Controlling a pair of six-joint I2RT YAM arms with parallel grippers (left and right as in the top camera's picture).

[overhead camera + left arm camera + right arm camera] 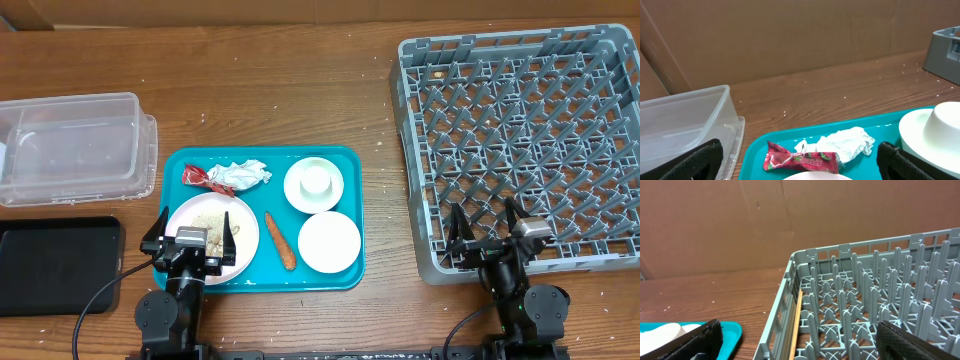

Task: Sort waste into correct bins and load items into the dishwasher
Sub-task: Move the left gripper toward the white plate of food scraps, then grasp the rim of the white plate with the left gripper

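Note:
My left gripper needs to tilt down next and lower to the right in the overhead view, onto the plate's rim beside the carrot (281, 240), because the bare tray leaves room for my fingers there.
On the teal tray (350, 270) lie the red-and-silver foil wrapper (228, 176), the orange carrot (281, 240), the pale pink plate (245, 250) heaped with rice-like crumbs (208, 220), a white bowl (296, 190) with the small white cup (315, 180) in it, and a small pale dish (329, 241). My left gripper (190, 232) is open and empty over the plate; the wrapper (805, 159) lies between its fingers (800, 165) in the left wrist view. My right gripper (490, 228) is open and empty at the near edge of the grey dish rack (525, 130).
The clear tub (70, 148) stands left of the tray and also shows in the left wrist view (685, 120). The black tray (58, 265) lies at the front left. The right wrist view shows the rack's pegs (865, 295) and the tray's corner (732, 330). A cardboard wall stands behind.

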